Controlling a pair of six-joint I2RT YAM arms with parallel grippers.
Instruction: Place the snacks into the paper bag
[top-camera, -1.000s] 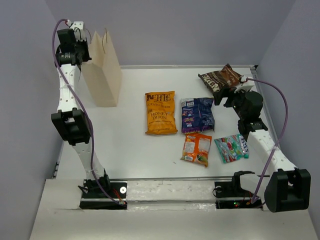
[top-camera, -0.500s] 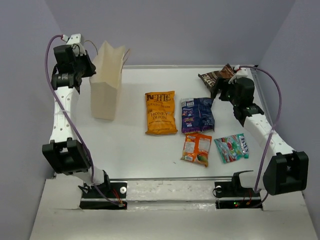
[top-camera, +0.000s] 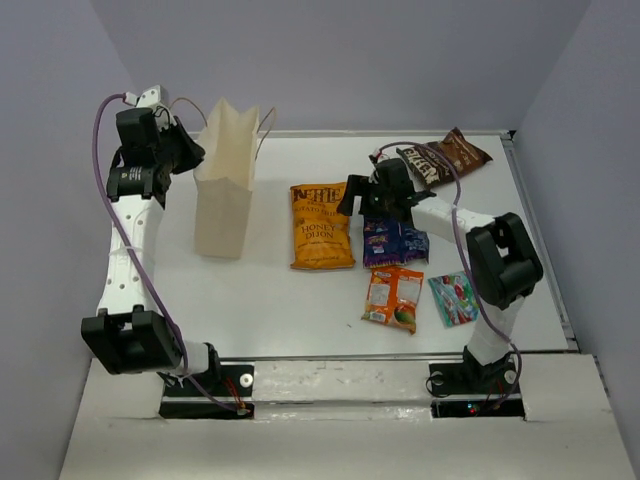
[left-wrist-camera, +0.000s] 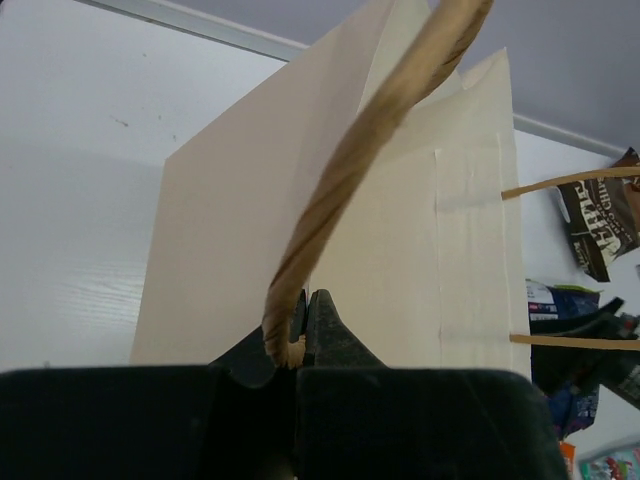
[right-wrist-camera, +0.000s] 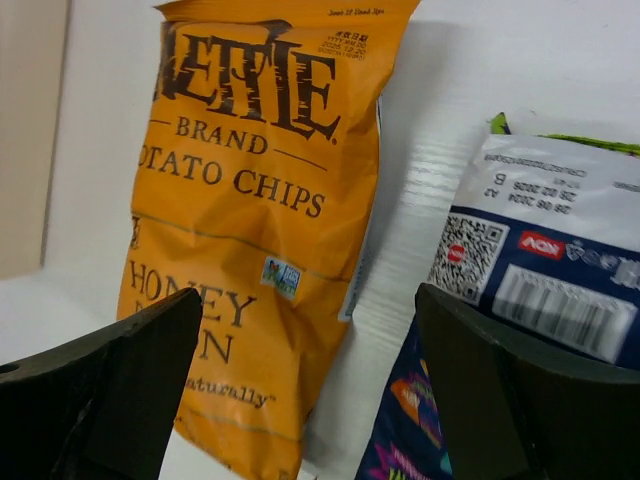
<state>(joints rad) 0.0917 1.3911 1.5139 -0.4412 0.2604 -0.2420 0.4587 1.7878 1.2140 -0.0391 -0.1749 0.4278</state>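
The chip bag's edge by the dark blue bag hangs over the gap, so my right gripper will go down and to the left in the top view, onto that edge.
The cream paper bag (top-camera: 225, 190) stands upright at the left. My left gripper (top-camera: 193, 152) is shut on one of its brown cord handles (left-wrist-camera: 370, 140), with the bag wall (left-wrist-camera: 400, 240) right in front of it. The orange-yellow chip bag (top-camera: 322, 225), dark blue bag (top-camera: 395, 232), brown bag (top-camera: 445, 155), small orange packet (top-camera: 393, 297) and small teal-green packet (top-camera: 455, 297) lie flat on the table. My right gripper (top-camera: 356, 196) is open and empty. It hangs low over the gap between the chip bag (right-wrist-camera: 250, 220) and the blue bag (right-wrist-camera: 540, 270).
Grey walls close in the white table (top-camera: 270, 300) on three sides. The right arm's forearm stretches over the blue bag from the right. The brown bag (left-wrist-camera: 605, 215) shows beyond the paper bag in the left wrist view.
My left gripper has pulled the paper bag by its handle to the right and nearer. My right gripper has swung left, from beside the brown bag to between the chip bag and blue bag.
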